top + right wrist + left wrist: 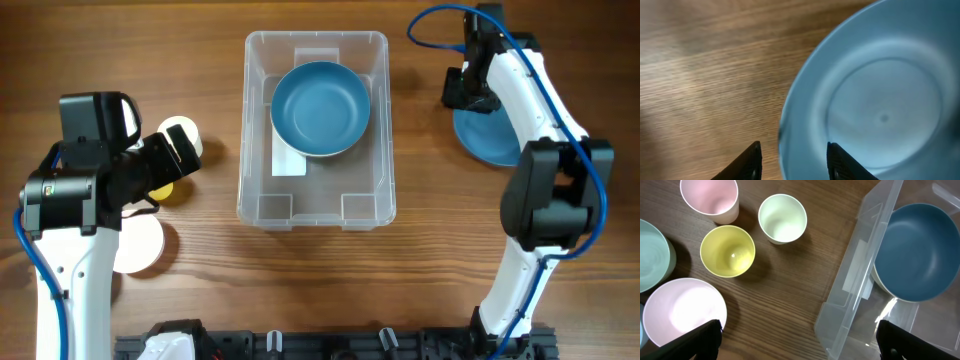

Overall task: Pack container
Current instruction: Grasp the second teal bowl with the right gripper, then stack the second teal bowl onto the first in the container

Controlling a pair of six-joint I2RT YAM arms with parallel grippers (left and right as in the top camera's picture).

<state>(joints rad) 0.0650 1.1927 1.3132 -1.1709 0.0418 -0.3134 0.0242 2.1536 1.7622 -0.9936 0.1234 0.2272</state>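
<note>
My right gripper will next go down around the light blue bowl's rim nearest the container and close. That side of the bowl is below it, between its open fingers.
The clear container (316, 204) stands mid-table with a dark blue bowl (320, 108) inside, over its white label (289, 164). In the left wrist view the container's wall (860, 280) and the dark blue bowl (917, 250) lie at the right. My left gripper (183, 152) is wide open and empty (800, 342), above the wood left of the container. My right gripper (470, 92) is over a light blue bowl (490, 140) right of the container. Its open fingers (792, 160) straddle that bowl's rim (790, 115), one outside and one inside, not touching it.
Left of the container stand a pink cup (710, 200), a pale cup (782, 217), a yellow cup (727, 250), a teal bowl (650, 255) and a pink bowl (682, 310). The yellow cup (165, 190) and pink bowl (140, 245) lie by my left arm.
</note>
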